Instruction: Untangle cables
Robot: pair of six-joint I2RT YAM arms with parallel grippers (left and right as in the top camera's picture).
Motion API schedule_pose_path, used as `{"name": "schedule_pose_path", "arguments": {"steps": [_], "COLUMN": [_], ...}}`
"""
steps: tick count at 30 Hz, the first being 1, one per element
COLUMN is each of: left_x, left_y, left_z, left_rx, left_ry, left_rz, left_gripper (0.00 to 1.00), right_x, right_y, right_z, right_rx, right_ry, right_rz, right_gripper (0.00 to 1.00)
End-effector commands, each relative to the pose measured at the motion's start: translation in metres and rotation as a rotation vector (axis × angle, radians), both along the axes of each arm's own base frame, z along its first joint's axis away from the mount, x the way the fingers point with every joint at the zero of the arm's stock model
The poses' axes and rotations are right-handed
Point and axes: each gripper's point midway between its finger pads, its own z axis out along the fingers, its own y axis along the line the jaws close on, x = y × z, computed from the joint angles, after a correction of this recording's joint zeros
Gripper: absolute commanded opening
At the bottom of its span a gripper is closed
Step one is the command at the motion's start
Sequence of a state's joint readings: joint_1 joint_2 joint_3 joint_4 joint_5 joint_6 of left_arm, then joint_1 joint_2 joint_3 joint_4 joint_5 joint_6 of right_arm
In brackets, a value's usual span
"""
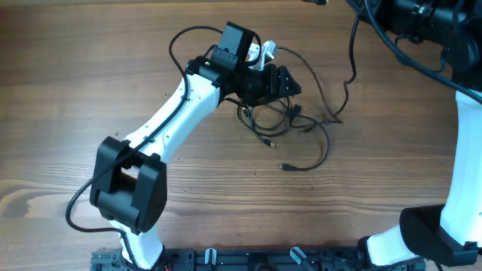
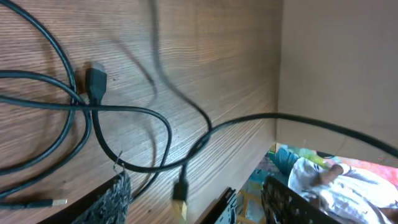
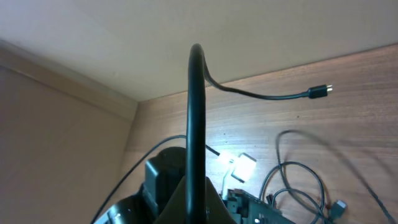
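My right gripper moves to the right in the overhead view next and releases the cable over bare tabletop, since that area is clear of the tangle.
A tangle of thin black cables (image 1: pixel 275 120) lies on the wooden table, with one loose plug end (image 1: pixel 287 166) trailing toward the front. My left gripper (image 1: pixel 290 84) is low over the tangle's far side. In the left wrist view its jaws (image 2: pixel 205 208) are open, and a gold-tipped plug (image 2: pixel 180 198) hangs above the table between the fingers. Looped cords (image 2: pixel 93 112) and another plug (image 2: pixel 94 81) lie beyond. One cable (image 1: pixel 351 60) rises from the table toward the top right. My right gripper (image 3: pixel 196 183) is shut on this cable (image 3: pixel 196 106), whose plug end (image 3: pixel 320 91) hangs free.
A small white part is fixed to the left wrist, also bright in the right wrist view (image 3: pixel 245 165). The table's far edge (image 3: pixel 161 93) meets a beige wall. The right arm's white link (image 1: pixel 463 173) stands along the right side.
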State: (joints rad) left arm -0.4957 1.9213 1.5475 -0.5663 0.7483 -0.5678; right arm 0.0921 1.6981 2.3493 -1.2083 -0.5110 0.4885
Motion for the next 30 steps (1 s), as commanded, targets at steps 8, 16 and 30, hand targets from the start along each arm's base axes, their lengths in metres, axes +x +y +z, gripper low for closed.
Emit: {"name": "schedule_pose_path", "arguments": {"steps": [8,16,30], "left_x": [-0.02,-0.017,0.046], "left_y": [-0.012,-0.006,0.104], "left_z": [-0.031,-0.035,0.081], "left_rx": [0.063,0.092,0.111], "left_ry": [0.05,0.05,-0.211], "left_rz": [-0.074,-0.052,0.332], "left_gripper": [0.69,0.69,0.6], "right_x": [0.029,0.07,0.095], "right_y": [-0.027,-0.015,-0.198], "right_z": [-0.015,-0.086,-0.054], "right_rx": [-0.184,-0.403,-0.525], "right_ry": [-0.049,-0.041,-0.044], "right_rz": [-0.114,0.134,-0.507], "right_gripper": [0.04,0.04,0.04]}}
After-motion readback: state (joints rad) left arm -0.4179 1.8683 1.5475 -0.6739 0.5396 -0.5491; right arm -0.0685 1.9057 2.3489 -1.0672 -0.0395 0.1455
